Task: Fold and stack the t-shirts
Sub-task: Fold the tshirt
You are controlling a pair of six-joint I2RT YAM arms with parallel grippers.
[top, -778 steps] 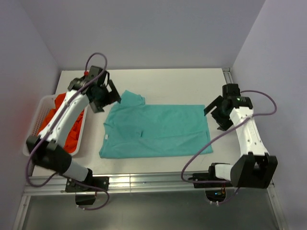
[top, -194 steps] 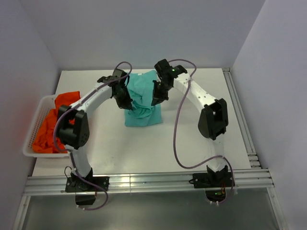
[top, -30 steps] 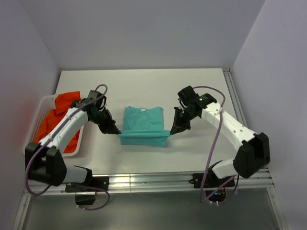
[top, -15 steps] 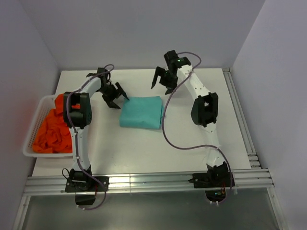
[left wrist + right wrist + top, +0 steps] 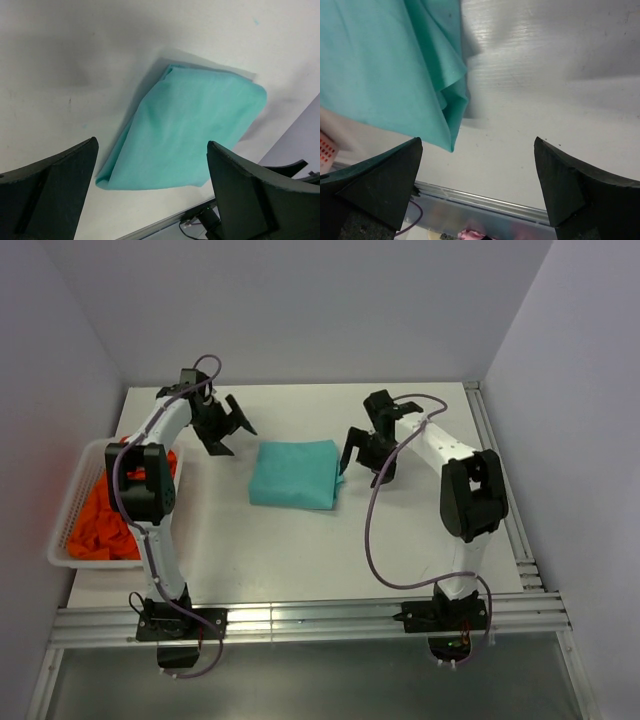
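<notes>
Next, my right gripper shifts to the left in the top view and down onto the shirt's layered edge point(image 5: 339, 479) point(image 5: 448, 70), which lies below it.
The teal-green t-shirt point(image 5: 294, 473) lies folded into a small rectangle on the table's middle. It also shows in the left wrist view point(image 5: 187, 135) and the right wrist view point(image 5: 385, 75). My left gripper point(image 5: 228, 430) is open and empty, a little to the left of the shirt and apart from it. My right gripper point(image 5: 366, 462) is open and empty just right of the shirt's right edge. The orange-red t-shirts point(image 5: 105, 510) lie heaped in the basket at the left.
The white slatted basket point(image 5: 66, 525) stands at the table's left edge. A metal rail point(image 5: 300, 620) runs along the near edge. Another rail point(image 5: 500, 490) runs along the right side, and grey walls close the back and sides.
Both grippers have let go of the folded teal shirt and drawn away. The left arm moved back toward the left rear; the right arm came down from the rear to the shirt's right edge.
</notes>
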